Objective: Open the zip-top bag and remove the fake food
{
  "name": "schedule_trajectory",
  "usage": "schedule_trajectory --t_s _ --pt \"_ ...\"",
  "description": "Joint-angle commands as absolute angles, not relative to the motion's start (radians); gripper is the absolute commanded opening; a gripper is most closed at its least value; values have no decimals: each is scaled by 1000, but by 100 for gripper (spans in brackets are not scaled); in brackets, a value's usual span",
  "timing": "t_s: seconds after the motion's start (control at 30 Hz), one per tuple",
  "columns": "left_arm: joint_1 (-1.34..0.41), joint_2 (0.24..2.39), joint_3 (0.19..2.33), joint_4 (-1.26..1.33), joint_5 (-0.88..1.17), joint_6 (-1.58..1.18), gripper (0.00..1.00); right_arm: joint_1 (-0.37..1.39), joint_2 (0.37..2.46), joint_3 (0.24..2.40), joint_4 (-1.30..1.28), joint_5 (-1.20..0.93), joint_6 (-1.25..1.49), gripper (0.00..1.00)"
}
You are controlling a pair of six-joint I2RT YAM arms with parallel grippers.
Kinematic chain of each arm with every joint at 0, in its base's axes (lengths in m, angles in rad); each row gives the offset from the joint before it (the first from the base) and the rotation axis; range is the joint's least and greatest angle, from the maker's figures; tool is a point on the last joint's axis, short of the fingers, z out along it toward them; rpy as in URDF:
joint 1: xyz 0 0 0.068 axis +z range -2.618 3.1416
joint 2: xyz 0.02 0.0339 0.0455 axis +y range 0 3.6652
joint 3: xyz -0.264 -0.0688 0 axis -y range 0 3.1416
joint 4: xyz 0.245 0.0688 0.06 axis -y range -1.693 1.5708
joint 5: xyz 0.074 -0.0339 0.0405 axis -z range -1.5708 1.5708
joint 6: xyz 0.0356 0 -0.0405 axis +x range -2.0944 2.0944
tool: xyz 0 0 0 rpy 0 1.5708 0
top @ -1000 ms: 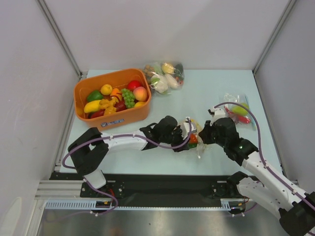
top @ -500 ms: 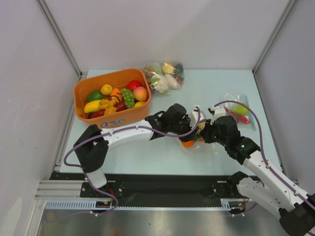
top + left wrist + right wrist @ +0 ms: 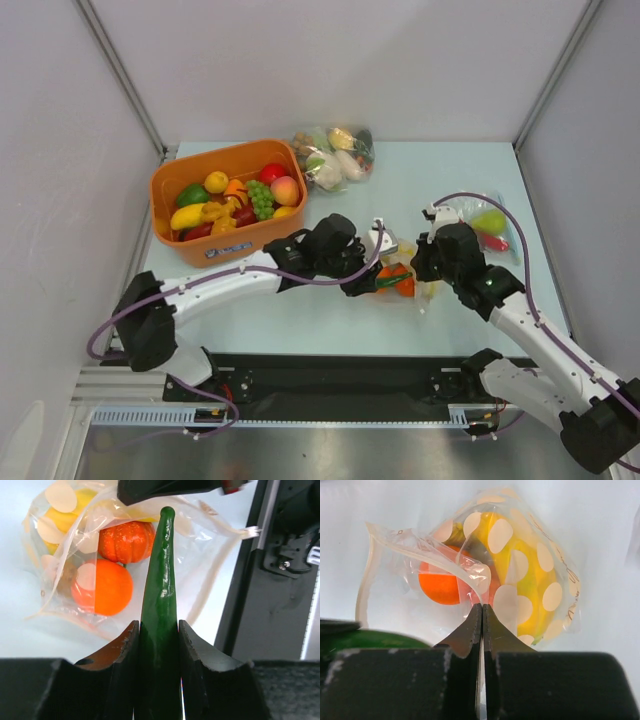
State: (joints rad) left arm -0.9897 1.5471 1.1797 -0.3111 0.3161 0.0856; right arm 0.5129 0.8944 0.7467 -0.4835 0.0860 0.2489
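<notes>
Next, my left gripper carries the vegetable up, then to the left in the top view, over the orange basket's far end, where toy fruit lies.
The zip-top bag, clear with pale dots, lies open on the table between both arms. My right gripper is shut on the bag's rim. Inside it I see fake food: an orange ball, a small pumpkin and a yellow banana. My left gripper is shut on a long dark green vegetable, whose tip points at the bag's mouth. In the top view this gripper sits just left of the bag.
An orange basket full of toy fruit stands at the back left. A second filled bag lies behind it and a third at the right, close to the right arm's cable.
My left gripper has risen, with only a small shift sideways, holding the green vegetable. The right gripper has kept its hold on the bag and barely shifted.
</notes>
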Motion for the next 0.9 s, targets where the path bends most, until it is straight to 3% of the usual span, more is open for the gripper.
schedule_trajectory --t_s 0.0,0.3,0.57,0.87 --pt "-985 1434 1160 -299 310 45 3 499 931 813 -472 91 232 0" --pt "-917 1211 1115 -316 247 -52 4 433 1005 887 -494 57 210 0" --pt "-648 1080 1095 -336 143 -87 6 391 1043 925 -508 31 198 0" --pt "-316 1178 1199 -393 37 -124 7 383 1049 919 -500 11 204 0"
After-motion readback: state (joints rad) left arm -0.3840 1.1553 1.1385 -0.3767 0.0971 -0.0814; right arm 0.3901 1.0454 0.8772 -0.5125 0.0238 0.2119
